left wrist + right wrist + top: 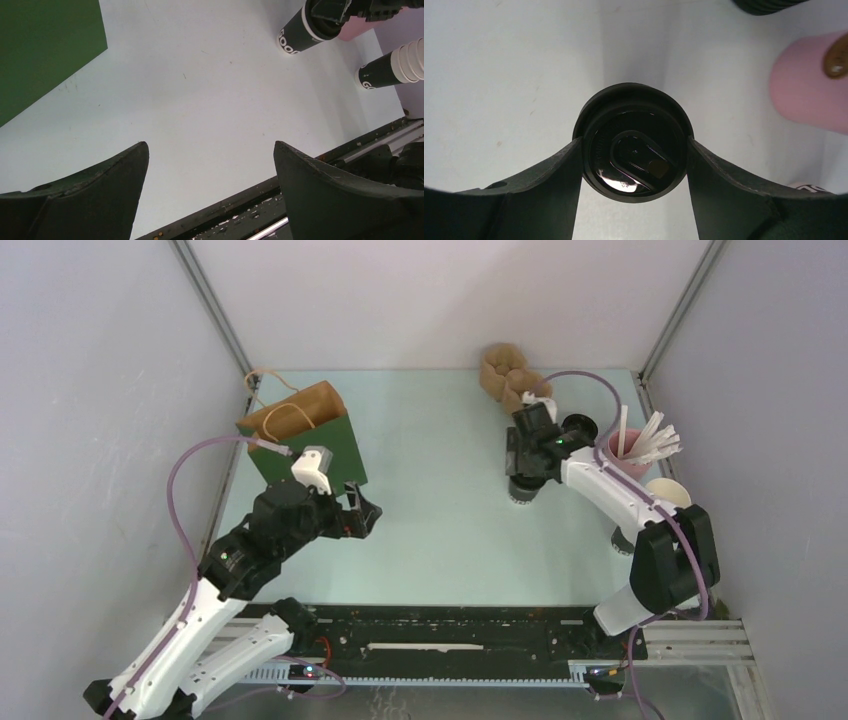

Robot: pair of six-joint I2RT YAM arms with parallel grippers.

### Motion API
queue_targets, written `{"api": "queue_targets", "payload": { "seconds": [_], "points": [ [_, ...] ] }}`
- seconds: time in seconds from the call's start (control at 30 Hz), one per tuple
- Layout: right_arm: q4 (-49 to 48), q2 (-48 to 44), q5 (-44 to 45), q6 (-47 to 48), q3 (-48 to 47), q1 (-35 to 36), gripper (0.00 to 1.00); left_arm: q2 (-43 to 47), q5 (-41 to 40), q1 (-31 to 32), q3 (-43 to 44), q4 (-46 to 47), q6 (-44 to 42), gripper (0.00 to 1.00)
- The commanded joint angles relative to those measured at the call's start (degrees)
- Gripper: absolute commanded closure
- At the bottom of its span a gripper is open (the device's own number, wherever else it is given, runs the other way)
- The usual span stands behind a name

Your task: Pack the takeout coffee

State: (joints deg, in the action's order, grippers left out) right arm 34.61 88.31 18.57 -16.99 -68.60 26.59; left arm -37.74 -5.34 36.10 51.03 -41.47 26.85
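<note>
I will next move the coffee (634, 150) in my right gripper toward the pink cup of straws and let go of the black lid, since there is bare table between them.
The takeout coffee (634, 150), a dark cup with a round black lid, stands upright on the pale table right of centre (524, 492). My right gripper (634, 142) comes down on it from above, and both fingers press on opposite sides of the lid. It also shows at the top of the left wrist view as a dark cup (299, 35) under the right arm. My left gripper (362, 510) hangs open over bare table next to a green paper bag (305, 435), with nothing between its fingers (125, 170).
A pink cup of white straws (630, 452) stands just right of the coffee. A nested stack of lidless cups (665, 495) stands near the right edge. A brown cardboard cup carrier lies at the back. The black rail (450, 635) runs along the near edge.
</note>
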Motion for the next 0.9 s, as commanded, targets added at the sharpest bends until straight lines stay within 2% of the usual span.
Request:
{"api": "queue_targets", "payload": {
  "seconds": [0.0, 0.27, 0.53, 0.87],
  "points": [
    [-1.5, -1.5, 1.5, 0.7, 1.3, -5.5, 0.3, 0.1, -0.2, 0.1, 4.1, 0.0, -1.9, 0.0],
    [-1.9, -2.5, 0.5, 1.5, 2.1, -9.0, 0.26, 0.2, -1.2, 0.2, 5.4, -1.1, -2.8, 0.0],
    [-2.2, -3.7, -1.5, 2.5, 1.8, -9.0, 0.08, -0.3, -0.6, 0.2, 5.1, -0.7, -2.7, 0.0],
    [1.7, -5.1, -2.4, 3.9, -3.0, -8.3, 0.02, -1.1, 0.0, 0.2, 5.2, -0.2, -2.6, 0.0]
  ]
}}
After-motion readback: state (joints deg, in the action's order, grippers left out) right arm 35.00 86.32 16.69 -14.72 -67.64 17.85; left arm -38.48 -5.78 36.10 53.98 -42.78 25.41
